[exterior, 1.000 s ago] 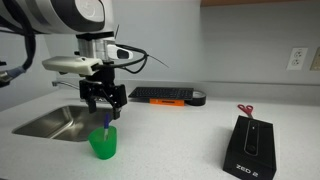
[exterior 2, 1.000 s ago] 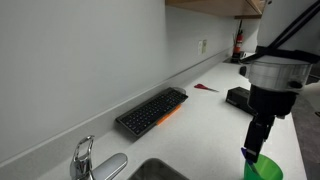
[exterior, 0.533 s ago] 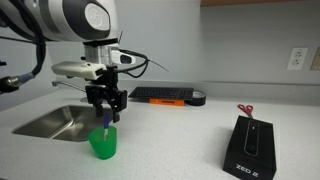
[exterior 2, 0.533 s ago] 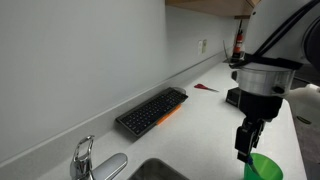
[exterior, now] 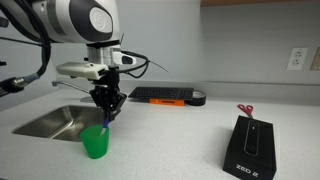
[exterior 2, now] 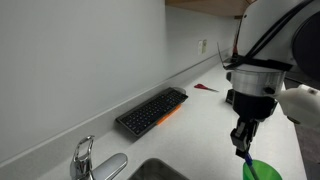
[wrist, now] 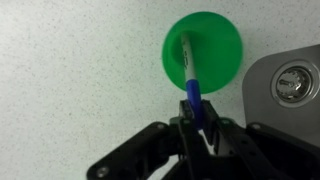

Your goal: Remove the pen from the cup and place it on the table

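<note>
I should next lift until the pen clears the cup (exterior: 96,143), then move sideways and lower to release it on bare tabletop, over toward the black box.
The bright green cup (exterior: 96,143) stands on the light grey table (exterior: 170,140) beside the sink; its rim also shows in another exterior view (exterior 2: 262,170). A thin blue pen (wrist: 190,75) stands in the cup, lower end inside, upper end sticking out. My gripper (wrist: 194,112) hangs straight above the cup and is shut on the pen's upper end. In an exterior view the gripper (exterior: 107,112) sits just above the cup rim, with the pen (exterior: 105,123) slanting down into the cup.
A steel sink (exterior: 55,121) lies left of the cup, its faucet (exterior 2: 84,158) by the wall. A black keyboard (exterior: 160,95) lies at the back. A black box (exterior: 249,146) stands at the right, red-handled scissors (exterior: 245,110) behind it.
The jaws have gone from open to shut on the pen. The cup has shifted slightly left and the gripper slightly right in the exterior view.
</note>
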### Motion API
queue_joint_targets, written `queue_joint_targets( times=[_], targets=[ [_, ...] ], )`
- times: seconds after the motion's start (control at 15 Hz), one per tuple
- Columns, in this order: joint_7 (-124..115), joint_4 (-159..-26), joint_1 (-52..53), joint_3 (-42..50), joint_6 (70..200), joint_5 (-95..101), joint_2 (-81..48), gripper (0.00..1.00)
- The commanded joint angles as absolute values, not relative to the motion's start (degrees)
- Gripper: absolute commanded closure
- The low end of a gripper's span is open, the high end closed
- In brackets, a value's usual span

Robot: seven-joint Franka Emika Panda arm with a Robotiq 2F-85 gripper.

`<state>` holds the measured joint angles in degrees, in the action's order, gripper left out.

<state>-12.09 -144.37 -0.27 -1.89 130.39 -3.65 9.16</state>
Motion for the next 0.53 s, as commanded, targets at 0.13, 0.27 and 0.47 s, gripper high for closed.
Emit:
queue_joint_targets(
  times=[0.13,0.27,0.47],
  targets=[
    [-13.2,-144.8,-0.5,-1.5,129.4,-3.3,12.1,0.96],
    [-12.4,-146.4,-0.9,-1.1,128.9,-2.9,16.0,0.96],
    [-8.7,-148.4,-1.7,1.2,126.9,-4.6,24.2,0.96]
  ],
)
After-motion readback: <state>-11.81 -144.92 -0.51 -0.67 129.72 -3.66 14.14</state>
